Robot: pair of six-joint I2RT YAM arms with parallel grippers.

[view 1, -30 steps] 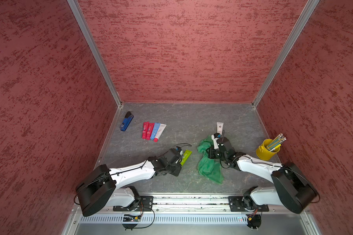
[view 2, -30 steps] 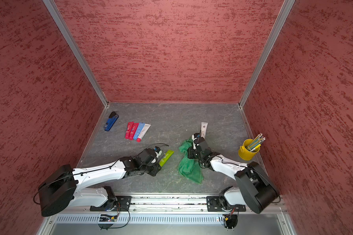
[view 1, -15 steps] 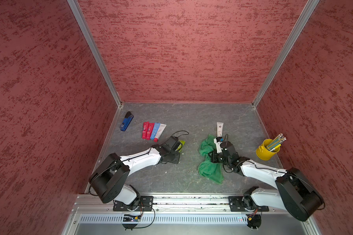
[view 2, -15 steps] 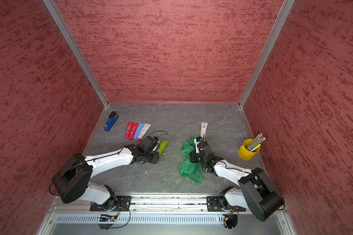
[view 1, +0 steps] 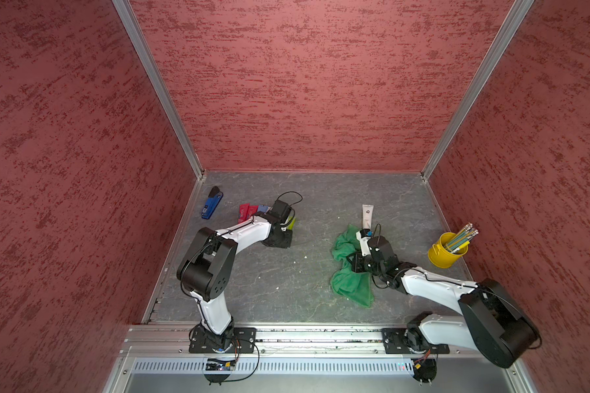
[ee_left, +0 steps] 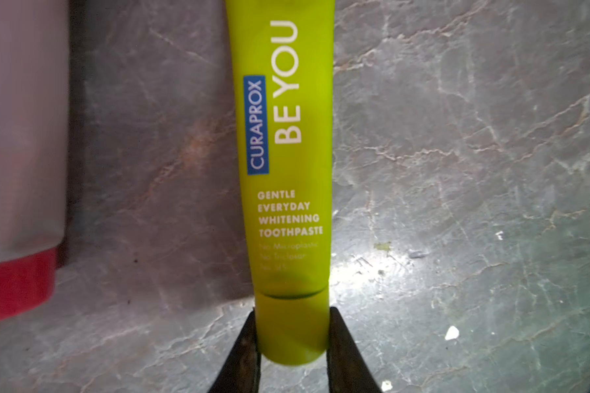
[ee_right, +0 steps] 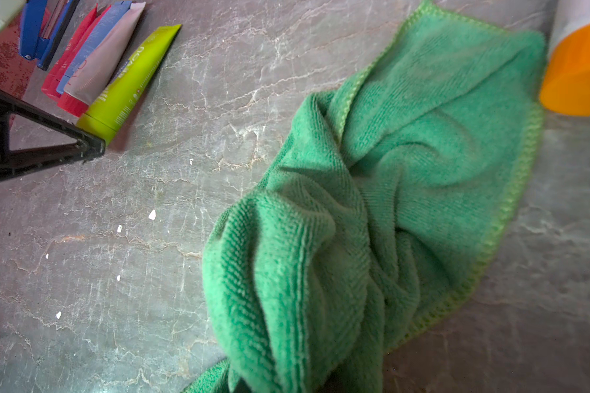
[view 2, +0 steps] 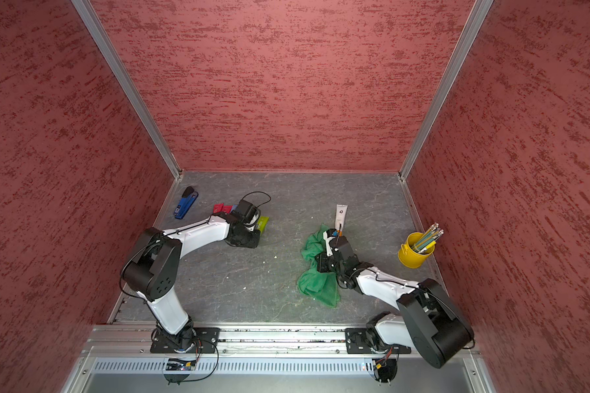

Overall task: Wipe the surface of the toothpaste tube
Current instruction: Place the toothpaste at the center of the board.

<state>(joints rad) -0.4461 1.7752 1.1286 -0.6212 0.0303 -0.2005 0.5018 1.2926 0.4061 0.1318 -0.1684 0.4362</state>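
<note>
The left gripper next shifts sideways toward the white tube beside it, closing the gap of bare table between them, and releases the green tube's cap.
The lime-green toothpaste tube (ee_left: 283, 136) lies flat on the grey table, alongside a white tube with a red cap (ee_left: 17, 170). My left gripper (ee_left: 292, 326) is shut on the green tube's cap, one dark finger (ee_left: 249, 340) on each side. In both top views the tube (view 1: 291, 223) (view 2: 262, 223) pokes out beyond the left wrist. My right gripper (view 1: 359, 263) is shut on the bunched green cloth (ee_right: 372, 204), whose folds hide its jaws. The cloth (view 1: 349, 279) trails onto the table, well to the right of the tube.
A row of red and blue tubes (view 1: 249, 211) and a blue stapler (view 1: 212, 207) lie at the back left. A white tube with an orange cap (view 1: 367, 216) lies just behind the cloth. A yellow cup of pencils (view 1: 448, 253) stands near the right wall.
My left arm has carried the green tube from the front middle back and left, next to the row of tubes. The right gripper has shifted slightly, still holding the cloth.
</note>
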